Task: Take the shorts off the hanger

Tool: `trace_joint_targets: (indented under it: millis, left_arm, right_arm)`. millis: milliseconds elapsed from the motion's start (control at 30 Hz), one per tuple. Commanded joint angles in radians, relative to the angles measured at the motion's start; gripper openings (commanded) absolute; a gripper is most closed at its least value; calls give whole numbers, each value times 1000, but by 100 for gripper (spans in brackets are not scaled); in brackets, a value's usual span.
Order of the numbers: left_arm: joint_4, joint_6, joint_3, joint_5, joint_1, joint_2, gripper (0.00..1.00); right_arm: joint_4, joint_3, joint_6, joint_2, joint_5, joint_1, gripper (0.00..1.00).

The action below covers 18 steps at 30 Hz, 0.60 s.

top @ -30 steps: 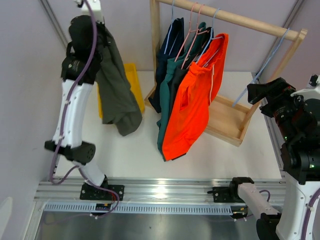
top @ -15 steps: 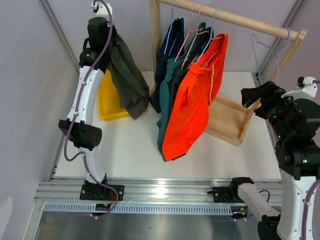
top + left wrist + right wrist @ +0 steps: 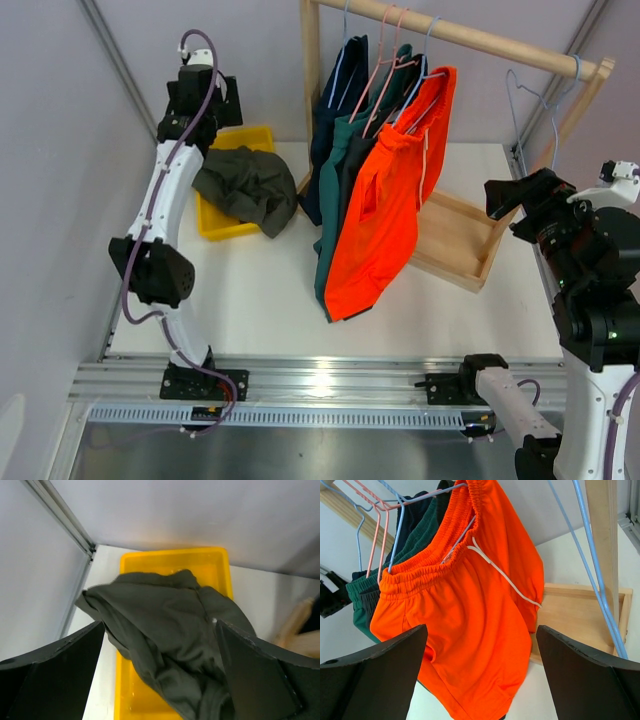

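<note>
I should move my right gripper left in the top view, then onto the light blue hanger's bare arm above the orange waistband.
The olive green shorts (image 3: 247, 190) lie crumpled over the yellow bin (image 3: 215, 222), spilling past its right rim. My left gripper (image 3: 218, 112) hangs open above them; in the left wrist view the olive shorts (image 3: 170, 625) lie below my left gripper (image 3: 160, 680), untouched. The orange shorts (image 3: 385, 210) hang on a hanger at the front of the wooden rail (image 3: 480, 40), with teal shorts (image 3: 332, 215), black shorts (image 3: 352, 165) and navy shorts (image 3: 335, 100) behind. My right gripper (image 3: 508, 195) stands open to their right, facing the orange shorts (image 3: 465, 610), with nothing in my right gripper (image 3: 480, 675).
An empty blue hanger (image 3: 530, 100) hangs at the rail's right end, close to my right arm. The rack's wooden base tray (image 3: 455, 240) sits under the clothes. A grey wall and metal post stand just left of the bin.
My left gripper opened and let go of the olive shorts, which dropped onto the yellow bin. The left arm swung to the right and down. The blue hanger settled back on the rail.
</note>
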Motion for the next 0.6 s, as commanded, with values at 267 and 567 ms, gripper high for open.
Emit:
trace_joint_targets:
  millis: [267, 567]
  left_arm:
    - [47, -86, -474, 201, -230, -643, 99]
    - [70, -132, -749, 203, -301, -847, 99]
  right_arm:
    - [270, -6, 134, 79, -401, 8, 99]
    - [410, 144, 138, 378, -327, 163, 99]
